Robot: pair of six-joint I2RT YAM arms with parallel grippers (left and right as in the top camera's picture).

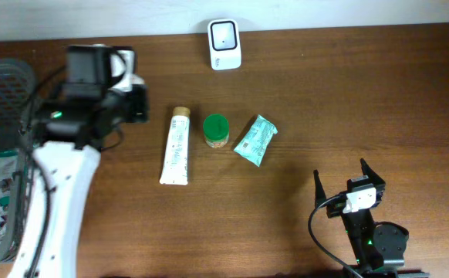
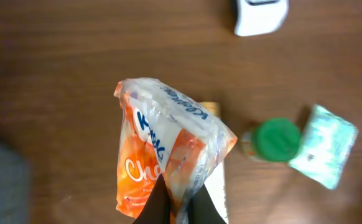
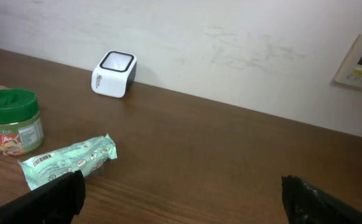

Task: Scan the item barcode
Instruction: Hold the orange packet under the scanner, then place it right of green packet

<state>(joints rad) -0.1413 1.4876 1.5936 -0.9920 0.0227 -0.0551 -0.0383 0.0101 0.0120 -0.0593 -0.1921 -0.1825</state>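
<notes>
I will next move my left gripper to the right in the overhead view and down to release, because the tabletop past the teal packet (image 1: 279, 145) is that way below it.
My left gripper (image 2: 180, 198) is shut on the bottom edge of an orange and white plastic packet (image 2: 162, 143), holding it above the table. Seen from overhead, this gripper (image 1: 134, 102) hovers left of the row of items, and the arm hides most of the packet. The white barcode scanner (image 1: 224, 44) stands at the table's back edge, also in the left wrist view as the scanner (image 2: 260, 15) at top right. My right gripper (image 1: 349, 179) rests open at the front right, empty, its fingers far apart (image 3: 181, 199).
A white tube (image 1: 177, 145), a green-lidded jar (image 1: 216, 130) and a teal packet (image 1: 255, 140) lie in a row mid-table. A dark mesh basket (image 1: 1, 93) with items sits at the left edge. A wall runs behind the scanner (image 3: 114, 73).
</notes>
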